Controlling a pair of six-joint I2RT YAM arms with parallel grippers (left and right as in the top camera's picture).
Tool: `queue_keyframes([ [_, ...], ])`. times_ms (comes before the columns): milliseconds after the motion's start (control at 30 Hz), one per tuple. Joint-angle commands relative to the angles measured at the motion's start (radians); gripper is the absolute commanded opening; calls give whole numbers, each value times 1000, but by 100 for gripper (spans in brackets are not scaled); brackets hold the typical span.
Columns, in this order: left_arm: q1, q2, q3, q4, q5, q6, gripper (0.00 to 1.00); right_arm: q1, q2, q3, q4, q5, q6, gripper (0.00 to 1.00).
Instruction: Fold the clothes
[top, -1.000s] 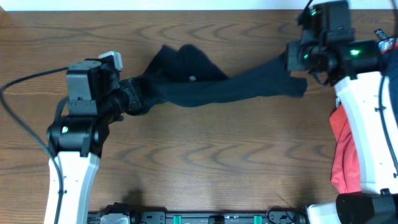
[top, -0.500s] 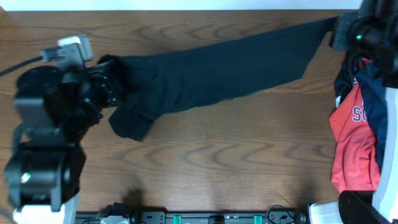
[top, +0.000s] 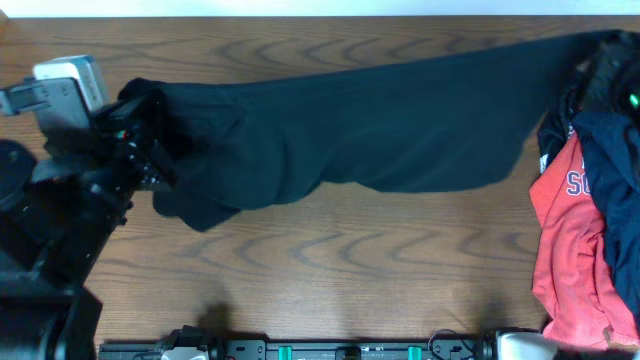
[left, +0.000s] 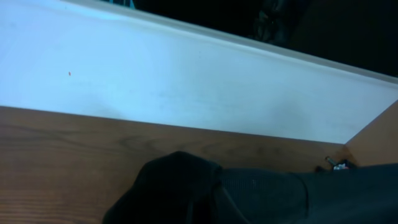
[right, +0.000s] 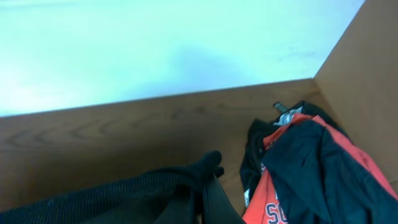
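I will next lower my left gripper outward to bare wood near the white wall (top: 228, 58) (left: 134, 142), which is below and outward of it. I will release the raised shirt's bunched end there.
A black shirt (top: 380, 125) hangs stretched wide across the table between my two grippers. At the far left, my left gripper (top: 150, 150) is shut on its bunched left end (left: 180, 186), and the fabric hides the fingers. Up at the back right corner, my right gripper (top: 592, 58) is shut on the other end (right: 155, 186); one dark finger (right: 217, 202) shows under the cloth. More clothes lie heaped at the right edge: a coral-red garment with white lettering (top: 565, 230) and a dark navy one (top: 612, 150), seen again as coral-red (right: 273, 199) and navy (right: 323, 168).
The wooden table (top: 330, 290) runs to a white wall (left: 186, 74) at the back. A wooden side panel (right: 360, 62) closes the right end beside the heap. A small metal object (right: 283, 107) lies in the back corner near the heap.
Both arms have pulled apart, left going left and right going right and back. The shirt went from a crumpled bunch to a long taut spread, and the heap at the right came further into view.
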Motion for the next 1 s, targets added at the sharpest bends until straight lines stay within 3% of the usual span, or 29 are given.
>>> queue_keyframes([
  [0, 1, -8, 82, -23, -38, 19, 6, -12, -66, 23, -11, 68, -9, 1],
  [433, 1, -9, 372, -232, -67, 65, 6, -12, -154, 23, -127, 88, 44, 1],
  [700, 1, 18, 379, -391, -201, 64, 6, -12, -143, 23, -182, 137, 97, 1],
  [967, 1, 177, 364, -461, -226, 65, 6, -12, 33, 20, -301, 124, 134, 1],
])
